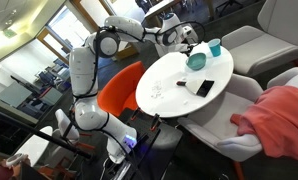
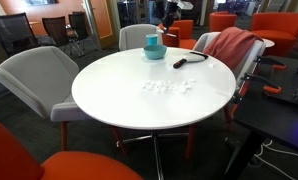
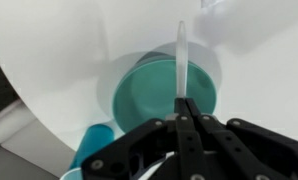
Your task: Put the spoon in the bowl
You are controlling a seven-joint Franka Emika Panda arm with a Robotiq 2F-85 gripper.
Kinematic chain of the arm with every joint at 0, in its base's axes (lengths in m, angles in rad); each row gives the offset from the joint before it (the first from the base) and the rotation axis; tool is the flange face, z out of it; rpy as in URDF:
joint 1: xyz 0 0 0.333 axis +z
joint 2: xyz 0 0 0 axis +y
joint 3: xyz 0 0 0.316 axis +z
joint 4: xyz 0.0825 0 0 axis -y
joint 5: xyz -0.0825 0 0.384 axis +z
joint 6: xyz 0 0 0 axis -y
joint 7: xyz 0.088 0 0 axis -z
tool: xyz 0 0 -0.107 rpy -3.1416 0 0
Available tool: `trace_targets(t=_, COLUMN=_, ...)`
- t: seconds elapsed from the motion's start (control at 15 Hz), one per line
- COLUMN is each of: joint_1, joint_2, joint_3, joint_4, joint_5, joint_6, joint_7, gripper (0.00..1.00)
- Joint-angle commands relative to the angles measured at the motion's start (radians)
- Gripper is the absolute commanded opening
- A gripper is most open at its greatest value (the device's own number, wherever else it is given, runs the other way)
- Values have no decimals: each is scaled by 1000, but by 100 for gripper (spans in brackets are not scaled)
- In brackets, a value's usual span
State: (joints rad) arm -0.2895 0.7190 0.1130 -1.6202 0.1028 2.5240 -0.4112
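Note:
The spoon (image 3: 181, 60) still hangs above the bowl's rim, so my gripper will next move down toward the open inside of the bowl below and let the spoon go.
My gripper (image 3: 186, 103) is shut on a pale, slender spoon (image 3: 181, 60) and holds it right above the shallow teal-green bowl (image 3: 164, 92). The spoon points out over the bowl's inside. The taller teal cup (image 3: 94, 150) stands beside the bowl at the lower left of the wrist view. In both exterior views the bowl (image 1: 197, 61) (image 2: 154, 54) and cup (image 1: 215, 47) (image 2: 152, 42) sit at the far edge of the round white table (image 1: 169, 95) (image 2: 119, 95), with the gripper (image 1: 186, 38) above them. The spoon shows in the second of them, jutting out from the fingers.
A black flat object (image 1: 204, 87) (image 2: 189, 61) lies on the table near the bowl. Small pale items (image 2: 169, 87) lie mid-table. A red cloth (image 1: 279, 115) (image 2: 234, 45) drapes a grey chair. Grey and orange chairs ring the table.

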Motion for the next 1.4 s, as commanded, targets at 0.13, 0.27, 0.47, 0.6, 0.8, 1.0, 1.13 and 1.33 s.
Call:
trace_targets(t=0.13, joint_1=34, joint_2=87, joint_3=28, joint_4=88, joint_5=-11, joint_6=3, joint_7=-58, gripper=1)
trace_targets(t=0.27, joint_1=58, joint_2=131, joint_3=8, joint_4=129, joint_5=-32, joint_6=20, joint_7=-35, gripper=1)
trace_targets(t=0.47, joint_1=74, joint_2=199, joint_3=-11, joint_4=207, joint_5=-35, joint_6=33, joint_7=3, gripper=28)
trace_targets(t=0.6, joint_1=77, joint_2=229, joint_3=-18, joint_4=244, joint_5=-35, joint_6=29, joint_7=14, gripper=36)
trace_targets(t=0.8, joint_1=74, joint_2=257, joint_3=-22, joint_4=279, joint_5=-35, joint_6=29, joint_7=21, gripper=59)
trace_targets(t=1.0, joint_1=63, joint_2=250, joint_3=-16, joint_4=269, joint_5=-32, joint_6=36, joint_7=10, gripper=81)
trace_targets(t=1.13, joint_1=56, joint_2=234, joint_3=-11, joint_4=251, joint_5=-32, joint_6=33, joint_7=-3, gripper=96)
trace_targets(t=1.33, joint_1=53, joint_2=249, joint_3=-6, joint_4=263, joint_5=-31, joint_6=18, joint_7=-9, gripper=93)
